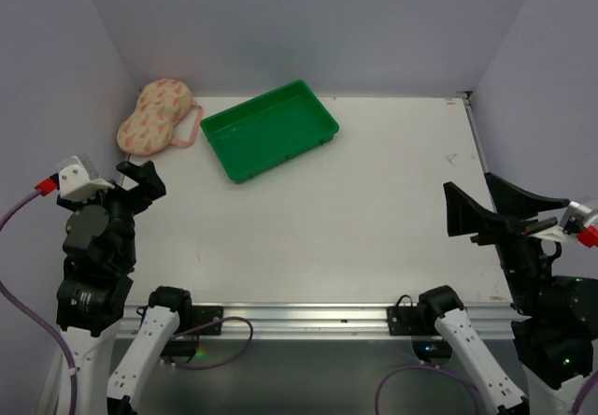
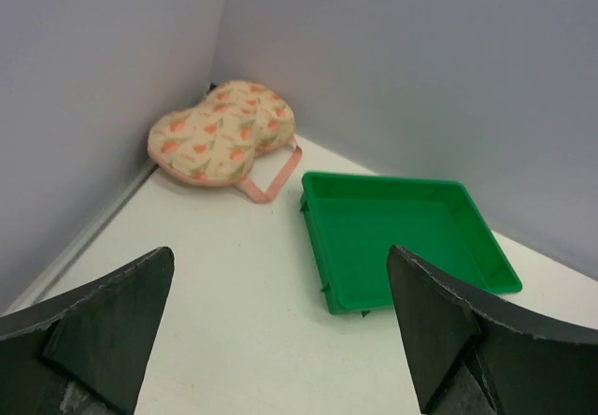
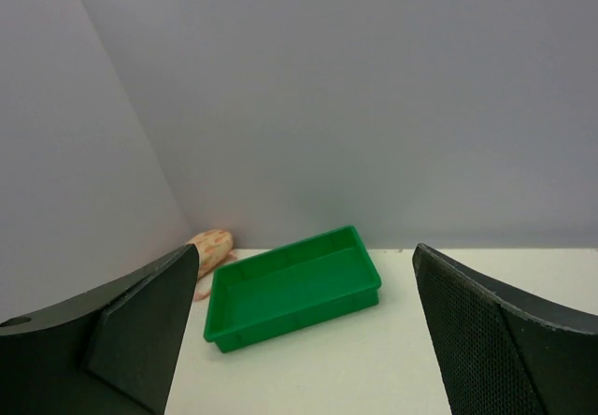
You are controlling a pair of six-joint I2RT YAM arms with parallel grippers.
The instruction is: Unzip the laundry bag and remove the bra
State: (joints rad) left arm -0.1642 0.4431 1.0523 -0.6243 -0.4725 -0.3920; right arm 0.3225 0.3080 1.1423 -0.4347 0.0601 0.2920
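The robot's left gripper should reach outward and down onto the laundry bag's near pink rim, which is farther out and lower than the gripper and faces its open fingers.
The laundry bag lies zipped shut in the far left corner of the table; its pink loop points toward the tray. It also shows in the left wrist view and partly in the right wrist view. The bra is hidden, not seen in any view. My left gripper is open and empty at the left table edge, well short of the bag. My right gripper is open and empty at the right edge, far from the bag.
An empty green plastic tray stands at the back middle, just right of the bag; it shows in the left wrist view and right wrist view. Walls close the table at the back and both sides.
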